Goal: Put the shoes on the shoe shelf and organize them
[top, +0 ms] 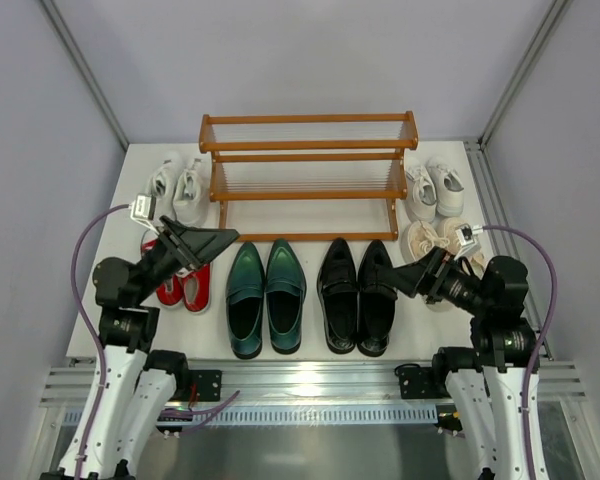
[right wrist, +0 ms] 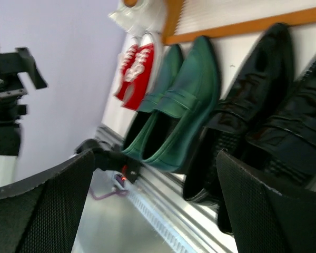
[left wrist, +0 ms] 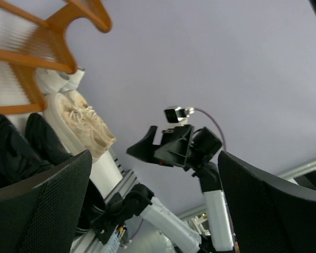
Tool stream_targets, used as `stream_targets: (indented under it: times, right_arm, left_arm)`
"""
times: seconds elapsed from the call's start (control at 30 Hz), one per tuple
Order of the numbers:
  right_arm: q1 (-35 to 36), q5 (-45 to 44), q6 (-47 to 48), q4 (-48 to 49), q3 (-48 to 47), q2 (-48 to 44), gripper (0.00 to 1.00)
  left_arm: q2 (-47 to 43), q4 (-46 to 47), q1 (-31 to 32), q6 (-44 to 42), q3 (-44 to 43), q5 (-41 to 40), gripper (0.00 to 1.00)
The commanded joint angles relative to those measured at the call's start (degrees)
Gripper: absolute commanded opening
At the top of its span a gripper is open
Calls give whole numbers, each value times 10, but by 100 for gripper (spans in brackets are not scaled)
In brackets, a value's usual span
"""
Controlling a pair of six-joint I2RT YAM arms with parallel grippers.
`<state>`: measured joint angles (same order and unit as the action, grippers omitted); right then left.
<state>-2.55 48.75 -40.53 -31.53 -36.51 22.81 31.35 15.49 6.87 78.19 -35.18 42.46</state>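
Note:
The black loafers come next: my right gripper moves over them, tilts to point down, then lowers onto their adjoining inner sides.
The orange-brown shoe shelf (top: 308,175) stands at the back of the table with no shoes on its tiers. In front of it lie the green loafers (top: 266,297) and the black loafers (top: 358,295). The red sneakers (top: 185,285) lie at the left, partly under my left gripper (top: 223,238). One white pair (top: 177,185) is left of the shelf and the other (top: 433,187) right of it. The beige sneakers (top: 435,240) lie behind my right gripper (top: 390,278). Both grippers hover open and empty, as the left wrist view (left wrist: 154,158) and the right wrist view (right wrist: 154,155) show.
The white table (top: 110,300) ends at a metal rail (top: 310,385) along its near edge. Grey walls close in the left, the right and the back. My left wrist camera looks across at the right arm (left wrist: 179,145).

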Motion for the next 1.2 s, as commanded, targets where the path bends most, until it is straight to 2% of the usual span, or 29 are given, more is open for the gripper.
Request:
stream_targets:
  times: [0.0,0.03,0.1,0.13,0.2,0.27,0.3,0.33,0.37,0.43,0.63,0.7,0.83,0.87,0.93,1.03,1.17]
  right_arm:
    - [5,-104,134,-157,-65,55,97]
    - [12,-133,150,-173,-64,64,97]
    - [25,-174,152,-191,-48,83,97]
    - [91,-231,142,-187,-40,87,97]
    - [157,-298,96,-180,-27,112,97]
    - [267,-412,63,-179,-34,144,98]
    - [304,-450,31,-182,-39,159,97]
    - [378,-481,14,-184,-45,200,97]
    - [412,-554,-2,-186,-62,217,97]
    - [494,-605,-41,-187,-80,273,97]
    - [566,-695,-104,-173,-116,354,100]
    - [584,-713,-134,-169,-119,380,97]
    - [597,-751,-190,-166,-120,413,73]
    - [599,-749,-197,-158,-113,418,60]
    - [614,-745,-214,-132,-104,431,51]
    - [633,-744,-241,-123,-94,458,45]
    - [644,-747,-257,-119,-85,483,45]
  left_arm:
    - [19,-151,7,-116,-9,-10,100]
    - [31,-194,8,-170,-16,-20,100]
    - [41,-290,11,-218,-26,-37,100]
    - [50,-310,10,-238,-31,-50,100]
    - [56,-351,12,-282,-46,-65,100]
    - [57,-397,12,-309,-63,-99,100]
    - [56,-408,12,-315,-68,-113,100]
    - [56,-424,12,-321,-73,-122,100]
    - [50,-426,13,-323,-74,-129,100]
    - [43,-431,13,-326,-79,-133,100]
    - [18,-465,13,-346,-74,-153,100]
    - [10,-482,13,-353,-71,-160,100]
    - [2,-494,13,-362,-64,-162,100]
    - [2,-494,13,-362,-63,-160,100]
    - [4,-495,13,-364,-62,-160,100]
    - [5,-498,13,-369,-63,-160,100]
    - [5,-499,13,-371,-61,-160,100]
